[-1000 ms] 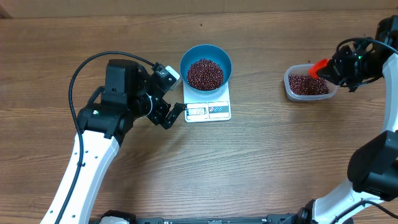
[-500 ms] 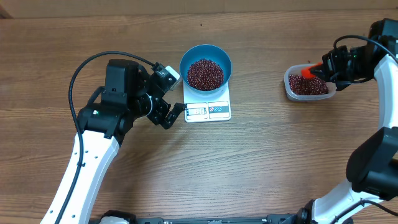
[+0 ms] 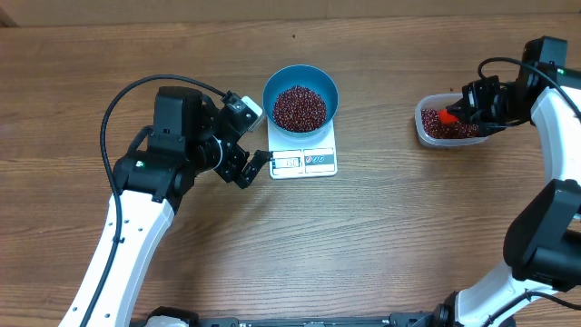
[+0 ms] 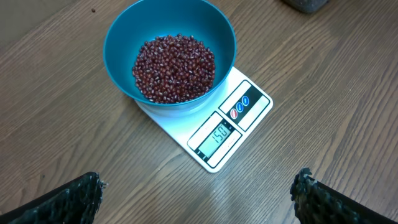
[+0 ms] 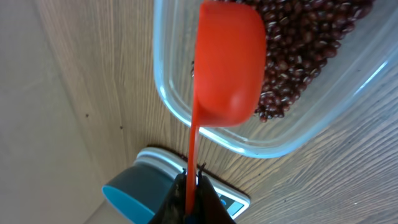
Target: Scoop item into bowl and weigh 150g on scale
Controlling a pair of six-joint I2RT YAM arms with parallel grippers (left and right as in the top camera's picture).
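Observation:
The scale (image 3: 304, 162) shows the asked weight, so my right gripper will next lower toward the tub's scale-side end and release the orange scoop over the beans.
The blue bowl (image 3: 269, 91) stands on the white scale (image 3: 304, 162) and holds a maroon heap of beans (image 3: 300, 107). In the left wrist view the scale's display (image 4: 219, 133) reads 150, below the bowl (image 4: 118, 37). My left gripper (image 3: 254, 136) is open just left of the scale, with only bare wood between its fingers (image 4: 74, 199). My right gripper (image 3: 472, 107) is shut on the thin handle of an orange scoop (image 5: 227, 68). The scoop's cup hangs over the beans (image 5: 305, 43) in the clear tub (image 5: 180, 106).
The clear tub (image 3: 422, 127) sits at the right of the wooden table, about a bowl's width from the scale. A black cable (image 3: 136, 91) loops above the left arm. The table's far edge runs along the top of the overhead view.
My right gripper has lowered the orange scoop toward the tub's beans. The left arm, bowl and scale have not moved.

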